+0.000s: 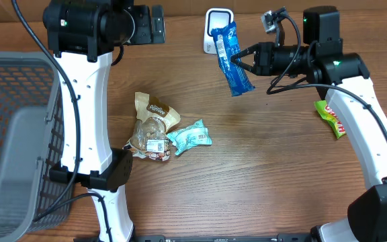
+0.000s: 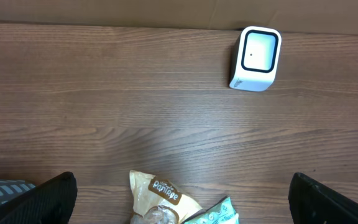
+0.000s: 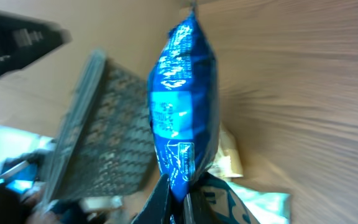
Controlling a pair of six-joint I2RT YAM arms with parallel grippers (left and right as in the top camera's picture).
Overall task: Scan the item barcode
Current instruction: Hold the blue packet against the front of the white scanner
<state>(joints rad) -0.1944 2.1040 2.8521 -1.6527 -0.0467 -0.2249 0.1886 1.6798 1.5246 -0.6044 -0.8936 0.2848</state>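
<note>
My right gripper moves next over the scanner (image 1: 216, 28), then down toward the right in the overhead view past the green packet and will release there, as bare tabletop leaves room.
A blue snack packet (image 1: 232, 59) hangs in the air in front of the white barcode scanner (image 1: 216, 28) at the table's far edge. My right gripper (image 1: 236, 62) is shut on the packet's edge, reaching in from the right. In the right wrist view the blue packet (image 3: 182, 118) stands up from between the pinched fingers (image 3: 160, 202). The scanner (image 2: 255, 58) shows in the left wrist view, its face turned up and toward the table. My left gripper (image 2: 185, 199) is open wide, high over the far left of the table, with nothing between its fingers.
A tan and clear snack bag (image 1: 152, 128) and a teal packet (image 1: 189, 136) lie mid-table. A green and yellow packet (image 1: 332, 117) lies at the right. A grey mesh basket (image 1: 12, 141) stands at the left edge.
</note>
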